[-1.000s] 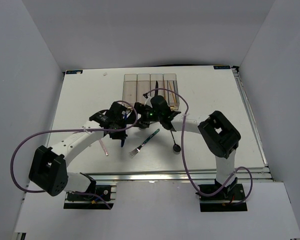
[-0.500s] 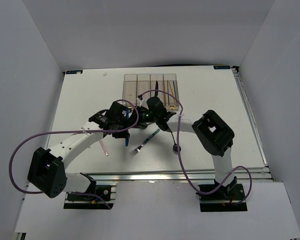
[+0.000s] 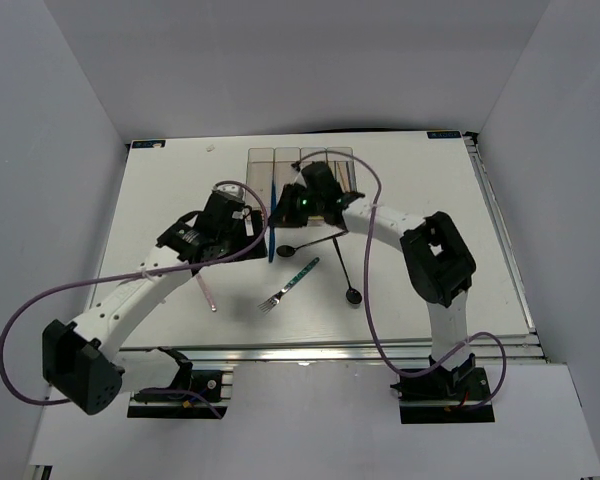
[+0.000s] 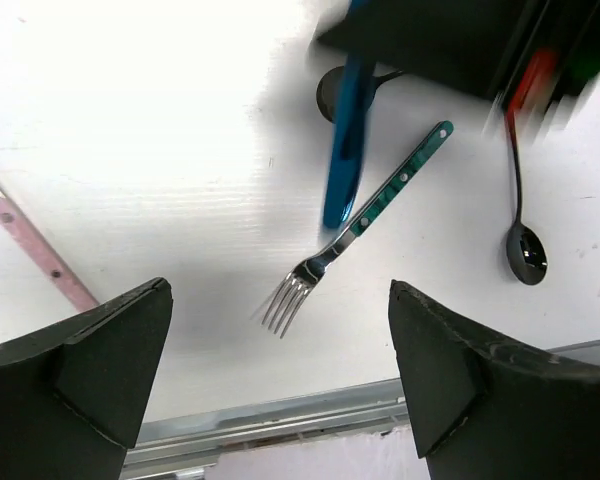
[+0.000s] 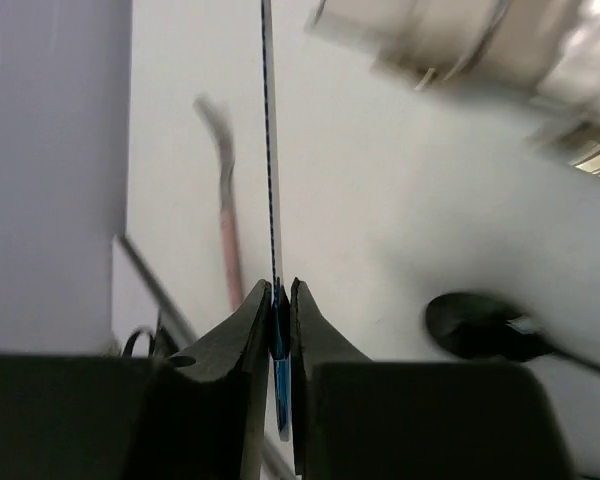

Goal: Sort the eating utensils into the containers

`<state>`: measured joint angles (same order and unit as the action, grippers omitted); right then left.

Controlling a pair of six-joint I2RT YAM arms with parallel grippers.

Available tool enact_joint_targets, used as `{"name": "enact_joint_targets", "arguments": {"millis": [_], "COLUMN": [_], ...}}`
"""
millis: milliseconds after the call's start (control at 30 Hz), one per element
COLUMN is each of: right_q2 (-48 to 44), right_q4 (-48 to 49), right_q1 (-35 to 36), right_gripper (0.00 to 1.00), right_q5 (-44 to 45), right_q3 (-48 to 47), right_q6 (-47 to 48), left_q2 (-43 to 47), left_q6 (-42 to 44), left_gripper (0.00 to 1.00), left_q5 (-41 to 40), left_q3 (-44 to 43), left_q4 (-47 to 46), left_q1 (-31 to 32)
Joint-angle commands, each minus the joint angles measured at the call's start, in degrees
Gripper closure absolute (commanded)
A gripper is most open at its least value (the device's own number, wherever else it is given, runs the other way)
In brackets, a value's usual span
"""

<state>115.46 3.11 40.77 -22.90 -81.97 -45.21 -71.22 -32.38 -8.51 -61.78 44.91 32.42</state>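
Note:
The handle of the blue knife (image 3: 272, 242) still hangs in front of the containers, so the robot's right gripper will move outward and lower over the bin beside the sticks to let the knife go.
My right gripper (image 3: 281, 207) is shut on a blue knife (image 3: 272, 242), which hangs above the table just in front of the containers (image 3: 263, 160), four clear bins in a row. In the right wrist view the pads (image 5: 256, 312) pinch the blue handle and the thin blade (image 5: 269, 150) points away. My left gripper (image 3: 244, 230) stands open just left of the knife, its fingers (image 4: 90, 370) holding nothing. On the table lie a teal-handled fork (image 4: 375, 208), two black spoons (image 3: 286, 250) (image 3: 351, 294) and a pink-handled fork (image 3: 208, 292).
A purple cable (image 3: 40, 300) loops out from the left arm. Thin sticks lie in the right-hand bin (image 3: 342, 178). The metal rail (image 3: 310, 352) runs along the table's near edge. White walls enclose the table on three sides.
The right gripper has shut on the blue knife and carried it back toward the bins. The left gripper has let go, opened wide and risen.

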Motion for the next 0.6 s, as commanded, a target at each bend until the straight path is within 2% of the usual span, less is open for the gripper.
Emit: {"name": "enact_joint_targets", "arguments": {"millis": [0,100,133,300,400,567], "right_q2": [2.5,7.3,8.6,19.3,20.9,21.6], "right_q4": [-17.7,-25.0,-27.7,-34.5,-31.4,-30.7], "right_q1": [-7.1,-10.9,-13.3,-17.7,-19.5,-20.4], "right_gripper": [1.0,1.0,1.0,1.0,1.0,1.0], "right_q5": [8.5,11.3,11.2,11.0,9.5,8.3], "right_q3": [-14.6,-23.7,-29.5,-49.2,-50.6,-50.7], "right_q6": [8.3,12.1,12.8,18.7,21.3,22.7], "left_q2": [5.1,10.0,11.4,18.1,18.4,18.3], "left_q6": [3.4,5.7,6.1,6.0,4.7,4.8], "left_gripper": [0.02,0.02,0.02,0.02,0.02,0.02], "left_q5": [-1.5,3.6,5.4,15.2,20.9,21.5], "left_q3": [2.8,6.9,8.3,17.2,20.3,21.0], "left_q4": [-0.2,-4.5,-7.3,-15.3,-19.0,-20.0], "left_q1": [0.3,0.3,0.3,0.3,0.3,0.4]}}
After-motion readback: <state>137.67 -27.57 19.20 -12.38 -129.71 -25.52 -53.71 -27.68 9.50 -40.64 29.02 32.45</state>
